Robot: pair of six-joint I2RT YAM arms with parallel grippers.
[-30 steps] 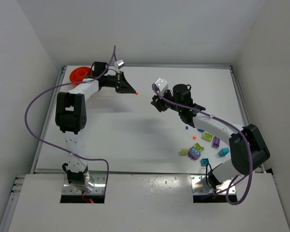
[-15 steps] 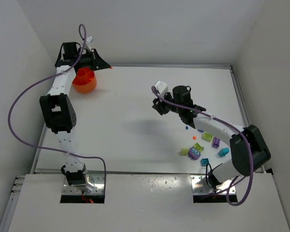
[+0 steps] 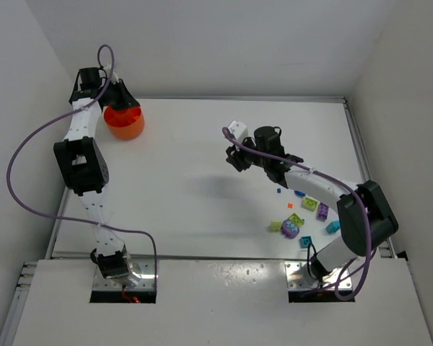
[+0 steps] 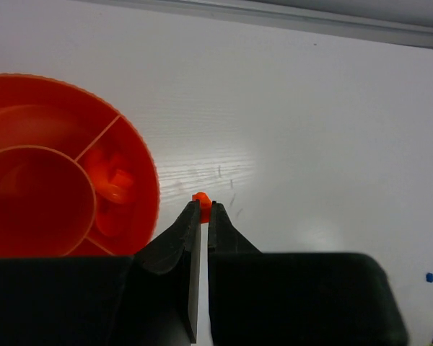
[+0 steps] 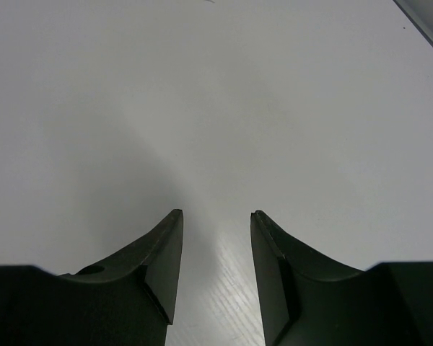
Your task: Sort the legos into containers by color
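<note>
The left gripper moves over the bowl's section (image 3: 134,116) (image 4: 115,184), to the left in the wrist view, and releases the lego next, as that section already holds an orange piece.
My left gripper (image 3: 132,106) hangs over the right rim of the orange bowl (image 3: 126,129) in the far left corner. It is shut on a tiny orange lego (image 4: 201,200) pinched at its fingertips (image 4: 193,216). In the left wrist view the bowl (image 4: 149,173) shows divided compartments, and an orange piece (image 4: 115,184) lies in one. My right gripper (image 3: 233,158) hovers over bare table near the middle, open, with nothing between its fingers (image 5: 166,252). The other legos lie at the near right: lime green (image 3: 309,204), purple (image 3: 322,211), teal (image 3: 334,227) and blue (image 3: 300,193).
Tiny blue (image 3: 278,191) and orange (image 3: 290,205) bits lie beside the lego cluster. White walls close in the table on the left, back and right. A raised rail (image 3: 238,98) runs along the far edge. Purple cables loop off both arms.
My left arm has swung from the middle of the table back and left to the bowl, with the tiny orange lego still in its jaws. The right arm has barely shifted.
</note>
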